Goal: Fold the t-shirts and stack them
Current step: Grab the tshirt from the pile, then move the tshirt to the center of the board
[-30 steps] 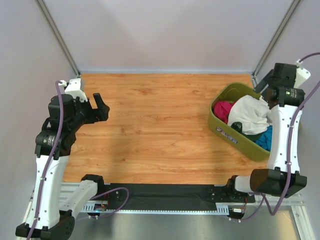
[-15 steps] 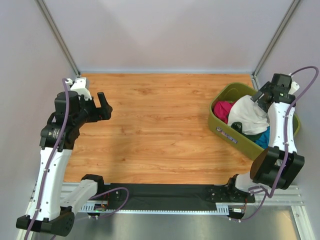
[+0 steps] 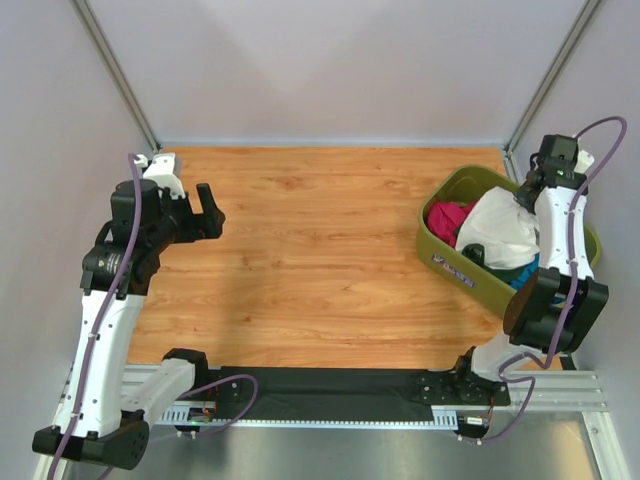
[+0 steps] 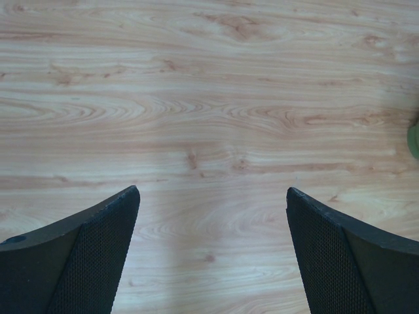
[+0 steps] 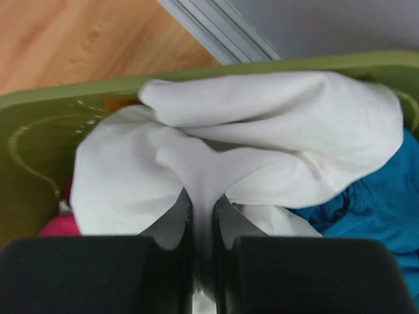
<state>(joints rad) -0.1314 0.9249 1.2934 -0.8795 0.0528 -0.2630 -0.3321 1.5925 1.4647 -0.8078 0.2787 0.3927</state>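
Observation:
The white t-shirt is in the tub. My right gripper will lift it out next, then carry it over the middle of the table [image 3: 322,257] and let it drop from up high.
A crumpled white t-shirt [image 3: 497,230] with a dark green edge lies on top of the olive-green tub [image 3: 447,256] at the right of the table. My right gripper [image 3: 524,195] reaches into the tub from its far right side. In the right wrist view its jaws are shut on a fold of the white t-shirt [image 5: 262,124], pinched at the right gripper [image 5: 203,203]. My left gripper [image 3: 207,212] hovers open over bare wood at the left; the left gripper [image 4: 213,203] has nothing between its fingers.
The tub also holds a magenta garment [image 3: 447,217] and a blue garment [image 5: 373,203]. The tub's rim [image 5: 59,101] runs behind the white cloth. The wooden tabletop [image 3: 310,250] spreads between the arms. Grey walls and metal posts close in the back and sides.
My right gripper dropped into the tub and shut on the white t-shirt; the right arm stayed over the tub's right side. The left arm shifted slightly, still open.

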